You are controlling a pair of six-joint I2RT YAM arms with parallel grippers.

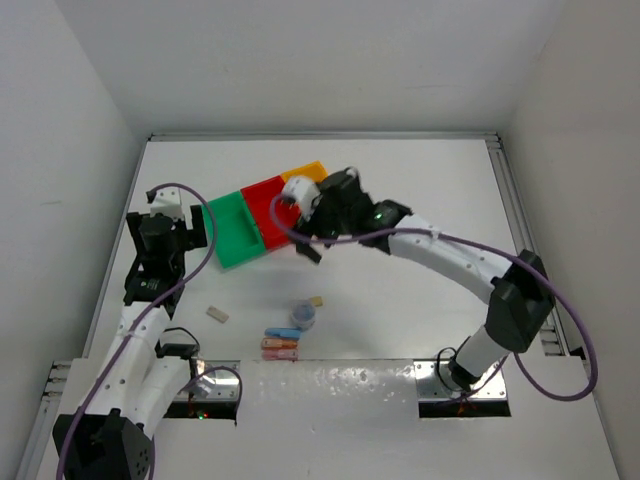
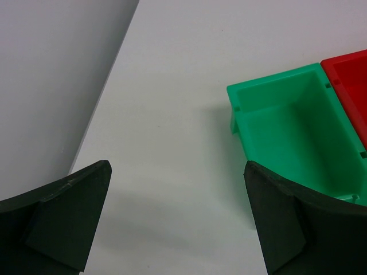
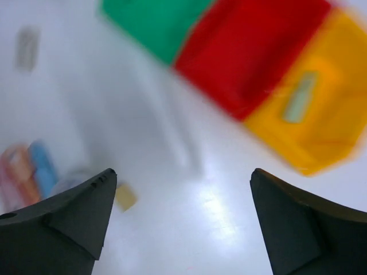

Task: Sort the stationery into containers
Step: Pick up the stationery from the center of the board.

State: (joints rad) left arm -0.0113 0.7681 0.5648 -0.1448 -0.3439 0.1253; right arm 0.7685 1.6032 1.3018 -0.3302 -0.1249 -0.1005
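Note:
The clear round tub [image 1: 303, 316] [image 3: 71, 179] is still outside the bins and stands below my right gripper toward my base, so my gripper will move back and down around it next.
Three joined bins stand mid-table: green [image 1: 232, 228], red [image 1: 268, 208] and yellow-orange [image 1: 303, 176]. My right gripper [image 1: 298, 228] hovers open and empty over the table just in front of the red bin. Its blurred wrist view shows the green [image 3: 155, 20], red [image 3: 252, 51] and yellow-orange [image 3: 321, 120] bins, with a pale green stick [image 3: 300, 97] lying in the yellow-orange one. My left gripper [image 1: 205, 232] is open and empty just left of the green bin [image 2: 298, 137]. On the table lie two beige blocks [image 1: 217, 313] [image 1: 317, 300], a lavender roll [image 1: 303, 316], and blue [image 1: 282, 333], orange [image 1: 280, 344] and pink [image 1: 280, 354] sticks.
White walls close in the table on the left, back and right. A white-covered strip [image 1: 330, 385] runs along the near edge between the arm bases. Purple cables loop from both arms. The red bin's corner [image 2: 350, 86] shows in the left wrist view.

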